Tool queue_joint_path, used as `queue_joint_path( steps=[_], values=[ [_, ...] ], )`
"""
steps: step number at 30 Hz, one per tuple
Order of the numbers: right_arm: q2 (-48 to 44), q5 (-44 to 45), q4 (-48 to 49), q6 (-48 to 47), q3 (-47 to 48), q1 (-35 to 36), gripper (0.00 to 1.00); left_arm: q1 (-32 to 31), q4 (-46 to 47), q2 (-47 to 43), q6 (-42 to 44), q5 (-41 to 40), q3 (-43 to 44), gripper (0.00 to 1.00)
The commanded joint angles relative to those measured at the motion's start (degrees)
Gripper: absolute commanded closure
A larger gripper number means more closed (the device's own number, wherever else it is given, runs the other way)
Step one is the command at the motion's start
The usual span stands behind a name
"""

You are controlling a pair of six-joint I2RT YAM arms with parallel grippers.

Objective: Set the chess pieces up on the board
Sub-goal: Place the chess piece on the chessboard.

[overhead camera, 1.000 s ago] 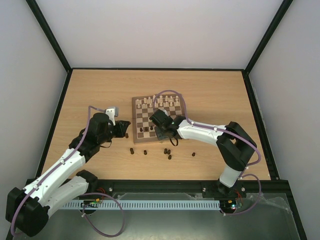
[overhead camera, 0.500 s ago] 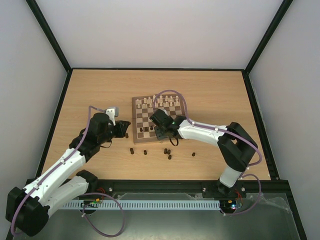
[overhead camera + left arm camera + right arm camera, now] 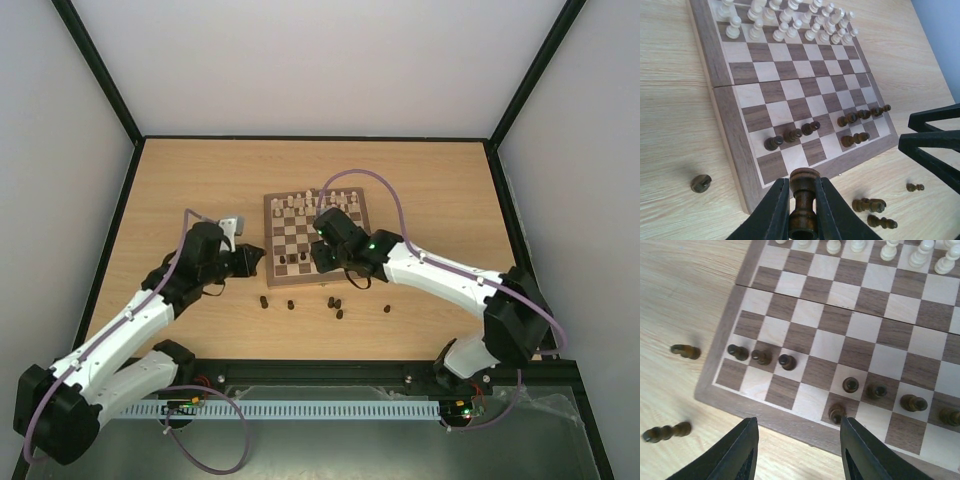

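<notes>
The board's empty near corner square (image 3: pixel 771 167) is below my left gripper and to its right in the top view, so my left gripper will next carry the rook (image 3: pixel 804 192) over there, lower it and let go.
The board (image 3: pixel 269 235) lies mid-table, with cream pieces (image 3: pixel 315 203) filling its far rows. Several dark chess pieces (image 3: pixel 761 357) stand on its two near rows. My left gripper (image 3: pixel 802 210) is shut on a dark rook (image 3: pixel 804 192), held just off the board's near-left corner (image 3: pixel 747 192). In the top view, the left gripper (image 3: pixel 250 262) sits at the board's left edge. My right gripper (image 3: pixel 797 455) is open and empty over the board's near border (image 3: pixel 790 421). A dark piece (image 3: pixel 836 413) stands by its right finger.
Loose dark pieces lie on the tabletop in front of the board (image 3: pixel 263 301) (image 3: pixel 339 314) (image 3: pixel 386 309). One more piece (image 3: pixel 700 183) lies left of the board. Black frame rails (image 3: pixel 100 260) edge the table.
My right gripper has opened, leaving a dark piece on the near row, and its elbow has swung right. The left gripper has edged slightly toward the board, still holding the rook.
</notes>
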Motion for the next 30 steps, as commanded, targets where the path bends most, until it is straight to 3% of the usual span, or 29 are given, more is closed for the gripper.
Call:
queue_joint_path(
  steps=[1,10,18,30],
  values=[
    [-2.8,-3.6,-2.4,0.1,-0.4,0.3,0.54,-1.1,-4.2,3.4,1.4,2.6,4.2,0.92],
    [-7.1,-2.6,-4.2,-0.4,-2.2,0.2,0.53,-8.4,-14.8,13.3,0.7,-6.8,12.3,0.91],
    [-13.4,-2.4,-4.4,-1.0,-6.2,-0.9,0.50,-15.9,-27.4,27.5,1.9,-12.8,23.9,0.90],
    [-18.4,-6.8,-2.3,-1.4,-10.8,-2.6,0.50,-18.8,-37.5,41.1,4.3,-17.5,33.5,0.89]
  ],
)
